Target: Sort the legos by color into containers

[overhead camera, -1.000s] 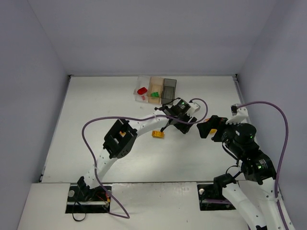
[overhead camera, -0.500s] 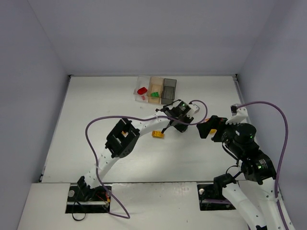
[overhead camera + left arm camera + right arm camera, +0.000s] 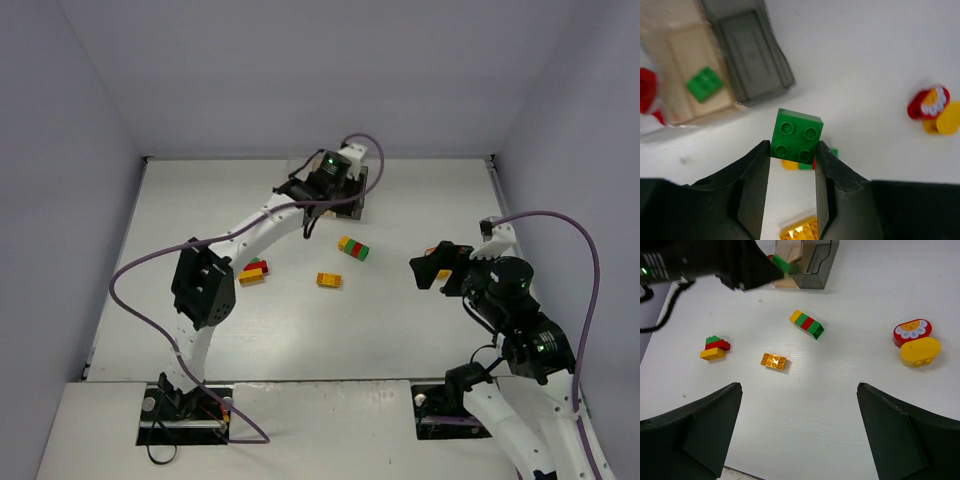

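Next, the left gripper moves outward and sideways over the orange-tinted box (image 3: 690,60) to release the green lego, since that box lies to its left in the top view.
My left gripper (image 3: 793,146) is shut on a green lego (image 3: 796,136) and holds it in the air just in front of the containers; in the top view it (image 3: 325,185) covers most of them. The orange-tinted box (image 3: 690,60) has a green brick (image 3: 704,83) in it. The dark grey box (image 3: 747,50) stands to its right. A red piece (image 3: 646,90) lies in the clear box at the left edge. Loose on the table lie a yellow-green-red stack (image 3: 352,247), an orange brick (image 3: 329,280) and a green-red-yellow stack (image 3: 254,270). My right gripper (image 3: 799,387) is open and holds nothing.
A red rounded piece (image 3: 912,330) and a yellow rounded piece (image 3: 920,351) lie together at the right, close under my right gripper (image 3: 432,266). The left arm's purple cable (image 3: 150,270) loops over the left half of the table. Walls enclose the table on three sides.
My left gripper shut on the green lego at the stack in mid-table, then swung up and back to the containers with it. The stack now lies uncovered. The right arm has not moved.
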